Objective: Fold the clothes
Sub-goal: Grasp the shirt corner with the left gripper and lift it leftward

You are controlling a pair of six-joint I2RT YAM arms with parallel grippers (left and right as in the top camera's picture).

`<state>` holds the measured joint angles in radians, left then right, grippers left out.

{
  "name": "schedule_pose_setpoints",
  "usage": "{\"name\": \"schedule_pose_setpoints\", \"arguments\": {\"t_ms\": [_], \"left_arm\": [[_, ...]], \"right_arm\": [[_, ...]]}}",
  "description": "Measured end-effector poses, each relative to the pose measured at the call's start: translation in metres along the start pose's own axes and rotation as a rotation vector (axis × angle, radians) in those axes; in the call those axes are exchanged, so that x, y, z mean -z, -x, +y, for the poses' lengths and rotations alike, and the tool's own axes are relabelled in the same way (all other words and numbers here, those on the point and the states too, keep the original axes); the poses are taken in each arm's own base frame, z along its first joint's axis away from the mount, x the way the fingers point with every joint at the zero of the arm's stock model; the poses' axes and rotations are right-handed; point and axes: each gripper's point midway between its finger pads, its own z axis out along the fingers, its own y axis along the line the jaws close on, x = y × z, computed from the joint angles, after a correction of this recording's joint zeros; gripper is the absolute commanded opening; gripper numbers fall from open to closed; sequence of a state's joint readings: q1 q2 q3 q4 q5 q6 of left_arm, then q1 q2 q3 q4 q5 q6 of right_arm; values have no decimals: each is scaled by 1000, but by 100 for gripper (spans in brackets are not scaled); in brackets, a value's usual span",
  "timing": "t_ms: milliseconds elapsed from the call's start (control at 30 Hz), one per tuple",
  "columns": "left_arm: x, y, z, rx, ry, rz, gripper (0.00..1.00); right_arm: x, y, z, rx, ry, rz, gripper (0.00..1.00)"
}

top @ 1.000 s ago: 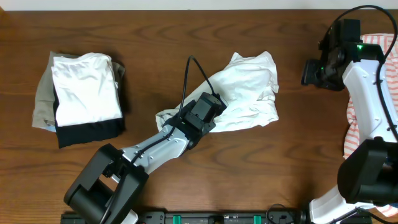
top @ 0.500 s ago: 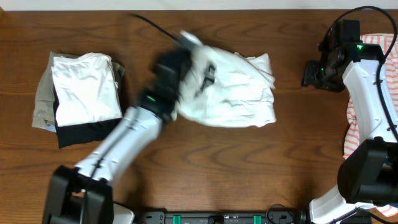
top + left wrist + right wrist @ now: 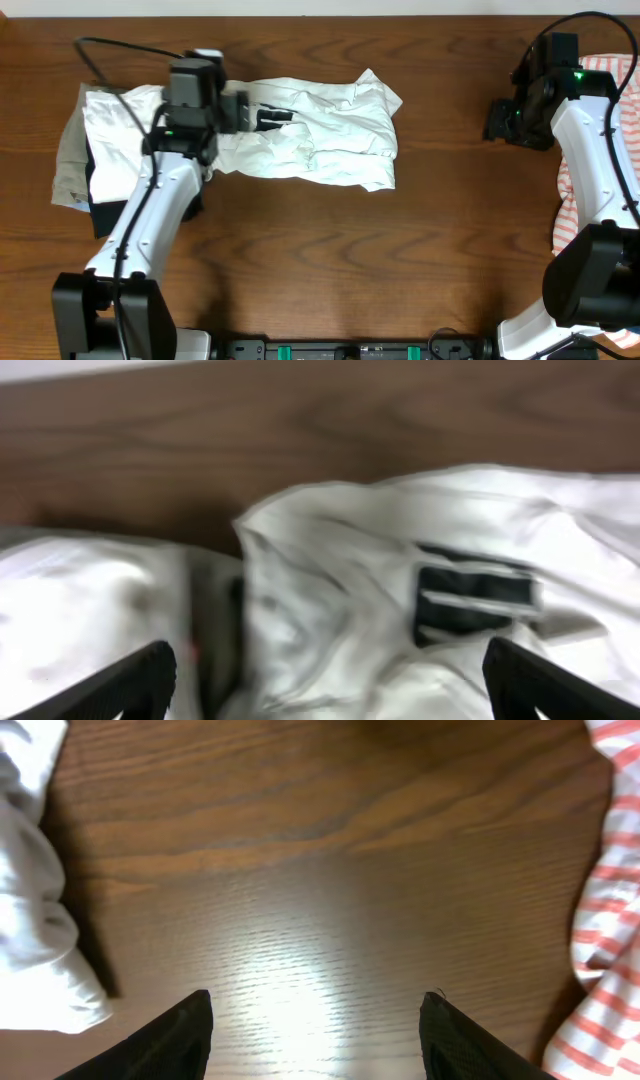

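Note:
I need to move my left gripper down and to the right in the overhead view, onto the garment's white folds beside the black label, because the garment bunches there.
A crumpled white garment (image 3: 320, 135) lies stretched across the back middle of the table, its left end reaching the stack of folded clothes (image 3: 135, 150). My left gripper (image 3: 268, 110) hovers over that left end, jaws wide open and gripping nothing. In the left wrist view the white garment (image 3: 340, 590) with its black label (image 3: 472, 600) fills the space under the left gripper (image 3: 335, 695), and the stack (image 3: 80, 610) shows at left. My right gripper (image 3: 500, 120) stands open over bare wood at the right. The right wrist view shows the right gripper (image 3: 315, 1040) with nothing in it.
The stack has a white piece on top, then black and beige ones below. A red-and-white striped cloth (image 3: 600, 150) hangs at the table's right edge, also the striped cloth (image 3: 610, 920) in the right wrist view. An edge of the white garment (image 3: 35, 920) lies left of the right gripper.
My left gripper has swept up and left with the white garment, dragging it toward the stack, and has opened and let it go. The right arm has not moved.

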<state>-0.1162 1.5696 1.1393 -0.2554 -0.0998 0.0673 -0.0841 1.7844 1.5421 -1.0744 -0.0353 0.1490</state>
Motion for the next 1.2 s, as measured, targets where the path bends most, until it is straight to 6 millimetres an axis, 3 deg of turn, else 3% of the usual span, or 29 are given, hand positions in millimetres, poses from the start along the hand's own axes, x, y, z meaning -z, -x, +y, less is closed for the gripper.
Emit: {"name": "schedule_pose_setpoints", "arguments": {"t_ms": [200, 300, 433, 667, 933, 1000, 1067, 1133, 1200], "left_arm": [[8, -24, -47, -77, -95, 86, 98], [9, -29, -61, -124, -122, 93, 98], [-4, -48, -60, -158, -110, 148, 98], [-47, -87, -60, -174, -93, 257, 98], [-77, -98, -68, -150, -96, 254, 98], [-81, -99, -70, -140, -102, 250, 76], [-83, -102, -73, -138, -116, 257, 38], [-84, -104, -75, -135, -125, 262, 10], [-84, -104, -77, -133, -140, 263, 6]], "right_arm": [[0, -2, 9, 30, 52, 10, 65], [0, -2, 11, 38, 63, 11, 65], [0, -2, 12, 44, 69, 11, 66], [0, -4, 12, 47, 69, 16, 66], [0, -5, 12, 47, 68, 23, 65], [0, -5, 12, 47, 68, 24, 64], [0, -5, 12, 47, 68, 24, 63], [0, -5, 12, 48, 69, 24, 61], [0, -5, 12, 49, 69, 23, 60]]}}
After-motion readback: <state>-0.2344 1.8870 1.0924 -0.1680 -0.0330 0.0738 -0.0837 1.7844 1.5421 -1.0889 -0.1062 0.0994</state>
